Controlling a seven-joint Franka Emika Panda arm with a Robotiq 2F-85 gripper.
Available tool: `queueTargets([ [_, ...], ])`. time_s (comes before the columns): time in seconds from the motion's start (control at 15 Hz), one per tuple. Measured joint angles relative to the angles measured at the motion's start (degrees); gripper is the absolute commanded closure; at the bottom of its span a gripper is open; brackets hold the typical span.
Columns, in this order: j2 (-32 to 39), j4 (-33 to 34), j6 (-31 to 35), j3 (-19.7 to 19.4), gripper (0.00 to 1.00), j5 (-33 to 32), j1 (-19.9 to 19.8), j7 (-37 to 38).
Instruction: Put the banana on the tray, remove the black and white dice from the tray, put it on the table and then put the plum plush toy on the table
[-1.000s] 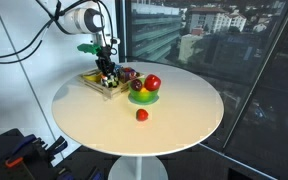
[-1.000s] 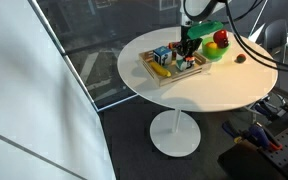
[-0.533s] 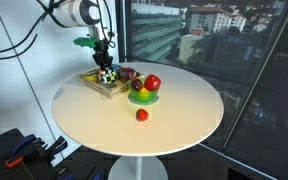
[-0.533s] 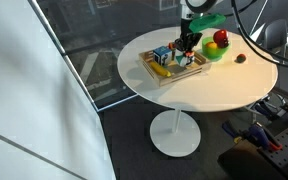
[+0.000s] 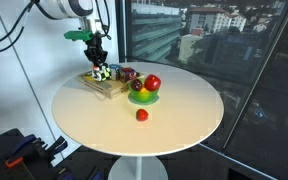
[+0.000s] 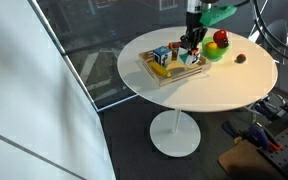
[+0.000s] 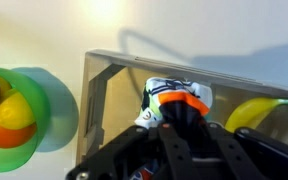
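I will move my gripper past the tray's long rim next and down to the bare tabletop beside the tray to let go of the dice, because that spot is empty.
My gripper is shut on the black and white dice and holds it a little above the light wood tray. The gripper also shows in an exterior view. In the wrist view the tray's floor lies below the dice, and the yellow banana lies on the tray to the right. The banana rests at the tray's front end. The dark plum plush toy sits in the green bowl. All stand on the round white table.
A green bowl with red and yellow fruit stands next to the tray; it also shows in the wrist view. A small red ball lies on the table. A blue cube sits on the tray. Large windows stand close behind.
My gripper has risen from the tray with the dice in its jaws. The banana, the bowl and the red ball have not moved.
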Motion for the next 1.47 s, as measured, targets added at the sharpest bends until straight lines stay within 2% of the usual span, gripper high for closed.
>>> queueTargets([
  [0.67, -7.58, -10.45, -0.02, 2.79, 0.92, 0.48, -0.52, -10.98],
  [1.47, -9.77, -16.11, -0.40, 5.67, 0.92, 1.86, -0.35, -20.82],
])
